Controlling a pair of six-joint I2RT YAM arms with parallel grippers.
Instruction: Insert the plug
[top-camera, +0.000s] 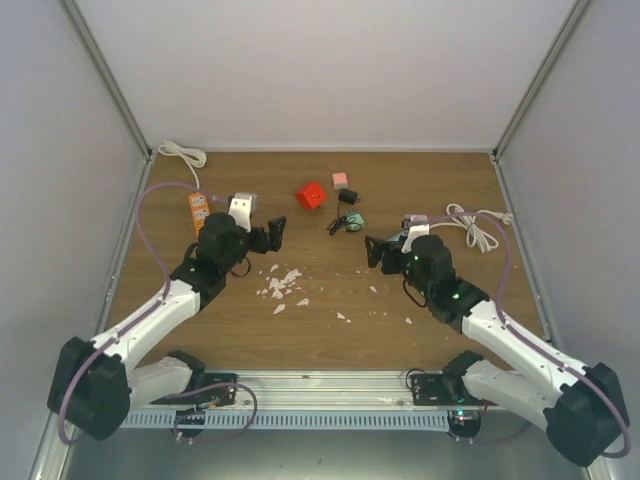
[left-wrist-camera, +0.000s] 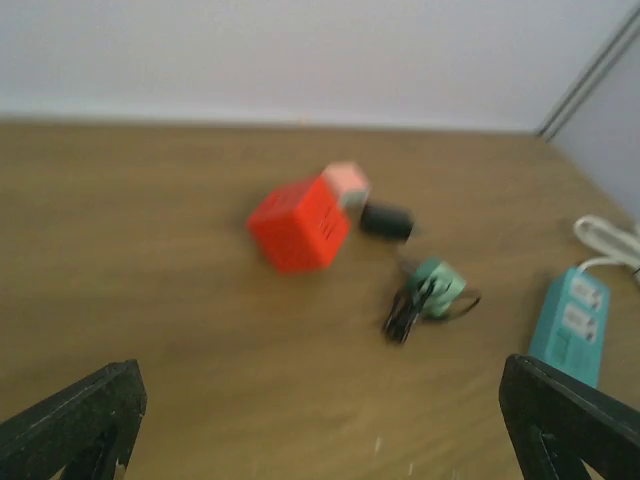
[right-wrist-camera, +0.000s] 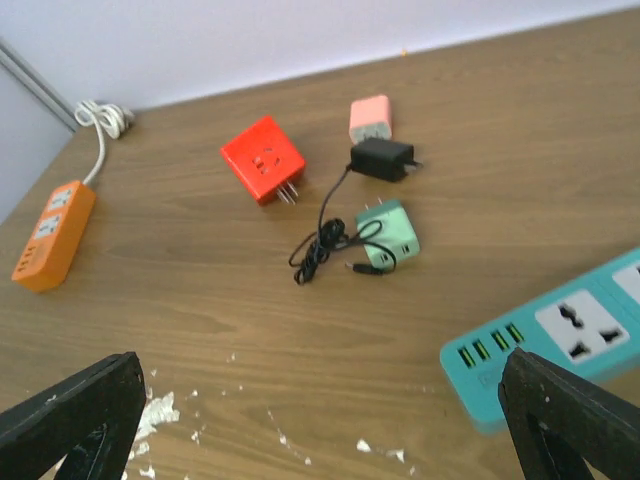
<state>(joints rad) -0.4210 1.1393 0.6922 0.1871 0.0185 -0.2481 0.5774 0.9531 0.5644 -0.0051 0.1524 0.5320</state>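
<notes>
I will next move my left gripper left in the top view to the orange power strip below and down over the power strip's near end (top-camera: 202, 226), opposite the cable.
A red cube plug (top-camera: 310, 195) lies at the table's back middle, also in the left wrist view (left-wrist-camera: 299, 223) and the right wrist view (right-wrist-camera: 263, 159). Near it are a pink adapter (right-wrist-camera: 370, 119), a black plug (right-wrist-camera: 381, 159) with a coiled cord, and a green adapter (right-wrist-camera: 389, 236). A teal power strip (right-wrist-camera: 555, 335) lies at the right and also shows in the left wrist view (left-wrist-camera: 573, 323). An orange power strip (top-camera: 198, 211) lies at the left. My left gripper (top-camera: 276, 232) and right gripper (top-camera: 374, 250) are both open, empty, above the table.
White cables lie coiled at the back left (top-camera: 183, 153) and at the right (top-camera: 474, 224). White crumbs (top-camera: 281, 283) are scattered over the middle of the wooden table (top-camera: 330, 320). Walls enclose the table on three sides.
</notes>
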